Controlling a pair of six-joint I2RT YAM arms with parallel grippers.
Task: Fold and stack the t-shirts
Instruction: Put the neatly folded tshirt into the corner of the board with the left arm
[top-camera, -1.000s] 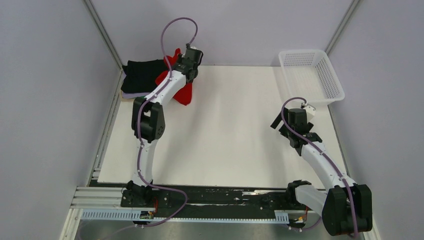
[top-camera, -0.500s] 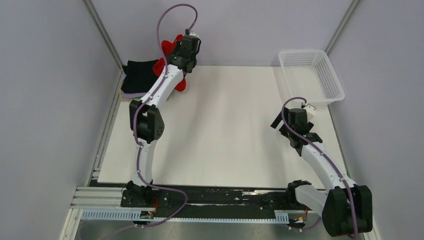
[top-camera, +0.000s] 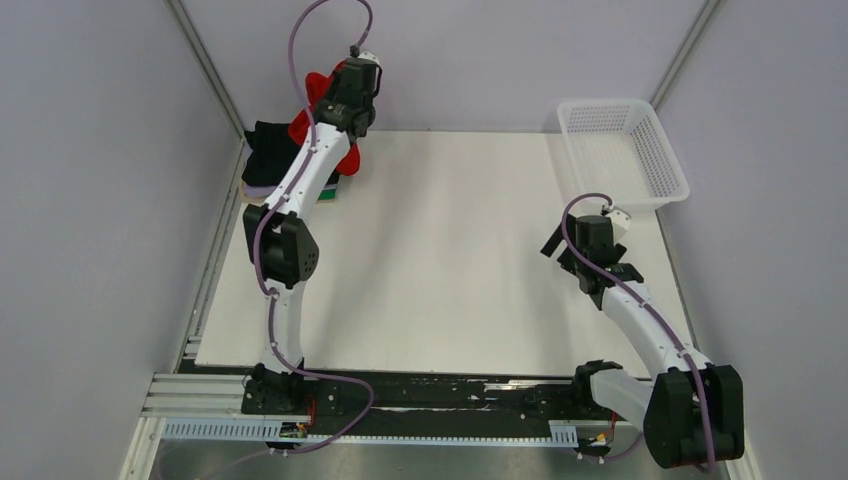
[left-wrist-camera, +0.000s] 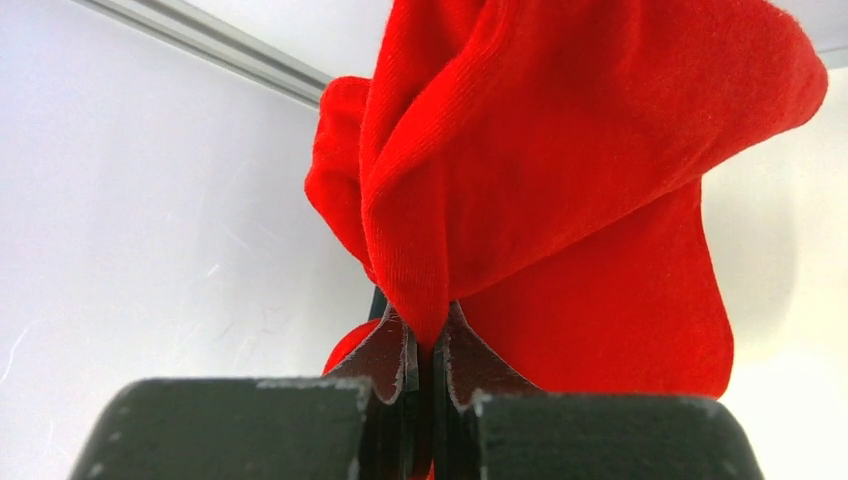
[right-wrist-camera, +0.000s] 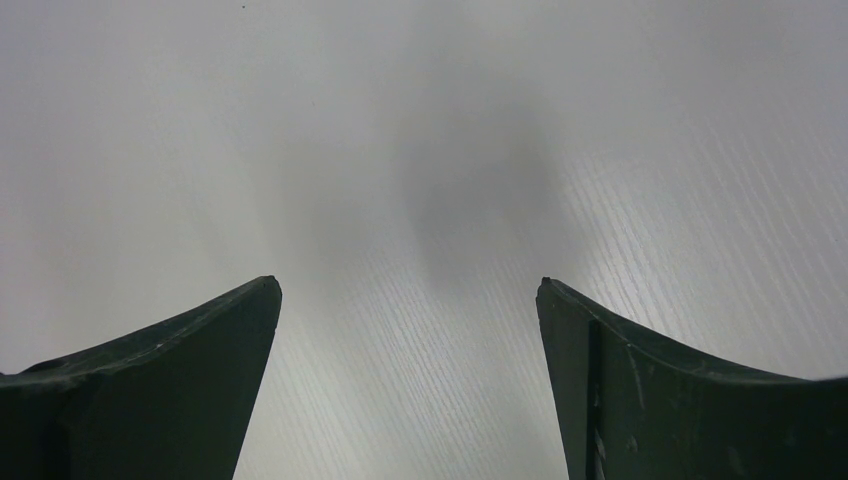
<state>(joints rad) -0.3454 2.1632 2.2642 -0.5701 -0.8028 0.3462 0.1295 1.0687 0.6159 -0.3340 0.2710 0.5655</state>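
The stack's black top (top-camera: 273, 154) lies empty. My left gripper will move down and toward the side next and draw the red t-shirt across it.
My left gripper (left-wrist-camera: 427, 335) is shut on a pinched fold of the red t-shirt (left-wrist-camera: 560, 170), which bunches and hangs from the jaws. In the top view the left gripper (top-camera: 340, 103) is raised at the far left corner, and the red t-shirt (top-camera: 303, 125) dangles above a stack of folded t-shirts. The stack's top is black (top-camera: 268, 150), with a pale lilac edge (top-camera: 256, 189) and a green sliver (top-camera: 329, 194) beneath. My right gripper (right-wrist-camera: 408, 285) stands wide open over bare table at the right (top-camera: 576, 262), holding nothing.
A white mesh basket (top-camera: 662, 152) sits at the far right corner. The white table top (top-camera: 450, 250) spans the space between the arms. Grey walls close in on the left, back and right.
The left gripper has lifted the red t-shirt up and carried it left and back, from beside the black stack to above it. The right arm has not moved.
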